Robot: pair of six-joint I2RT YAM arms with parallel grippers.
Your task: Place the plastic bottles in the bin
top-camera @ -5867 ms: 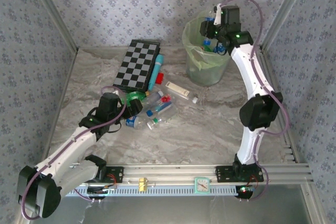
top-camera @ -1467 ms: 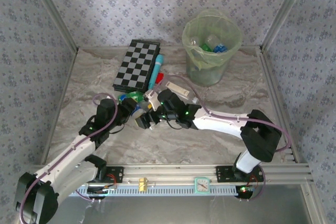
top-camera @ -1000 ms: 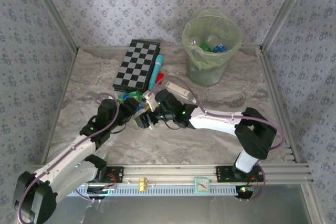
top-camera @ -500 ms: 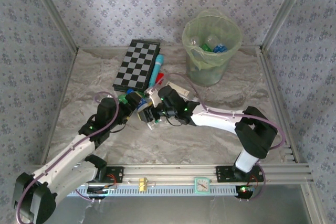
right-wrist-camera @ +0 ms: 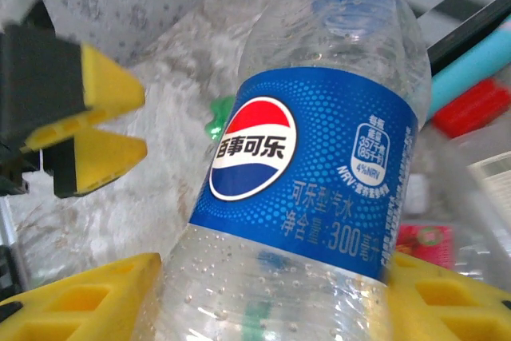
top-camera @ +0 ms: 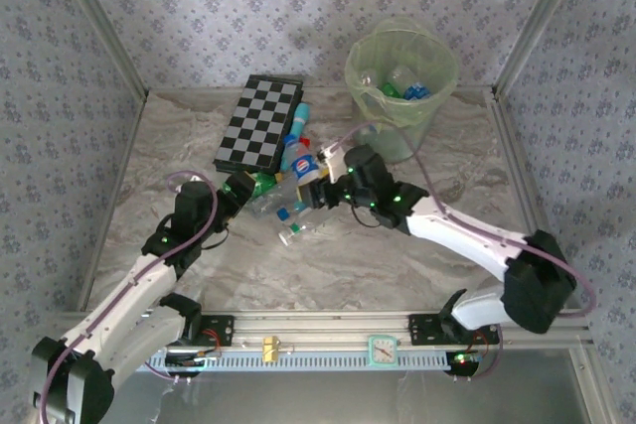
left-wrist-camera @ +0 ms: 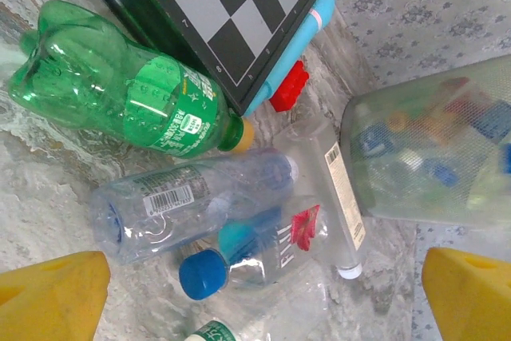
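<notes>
The pale-green bin stands outward of my right gripper, so I will lift my right gripper, carry the clear bottle outward over the pale-green bin's opening [top-camera: 401, 67] and then let go of it.
My right gripper [top-camera: 320, 184] is shut on a clear plastic bottle with a blue Pepsi label [top-camera: 300, 159], held off the table; its yellow fingers [right-wrist-camera: 80, 301] squeeze the bottle [right-wrist-camera: 319, 165] low on its body. My left gripper [top-camera: 238, 189] stands open just left of the pile, nothing between its fingers [left-wrist-camera: 48, 293]. In front of it lie a green bottle [left-wrist-camera: 128, 105], a clear bottle [left-wrist-camera: 184, 201] and a blue-capped bottle [left-wrist-camera: 255, 249]. The pale-green bin [top-camera: 397, 96] stands at the back right with several bottles inside.
A folded checkerboard [top-camera: 258, 121] lies at the back, with a cyan tube [left-wrist-camera: 295, 45] and a red block [left-wrist-camera: 289, 85] along its right edge. A long clear tube with a white cap [left-wrist-camera: 331, 189] lies beside the pile. Patterned walls close three sides.
My right gripper took the Pepsi bottle from my left gripper over the pile and drew it to the right. My left gripper opened to let go of the Pepsi bottle and drew back a little to the left.
</notes>
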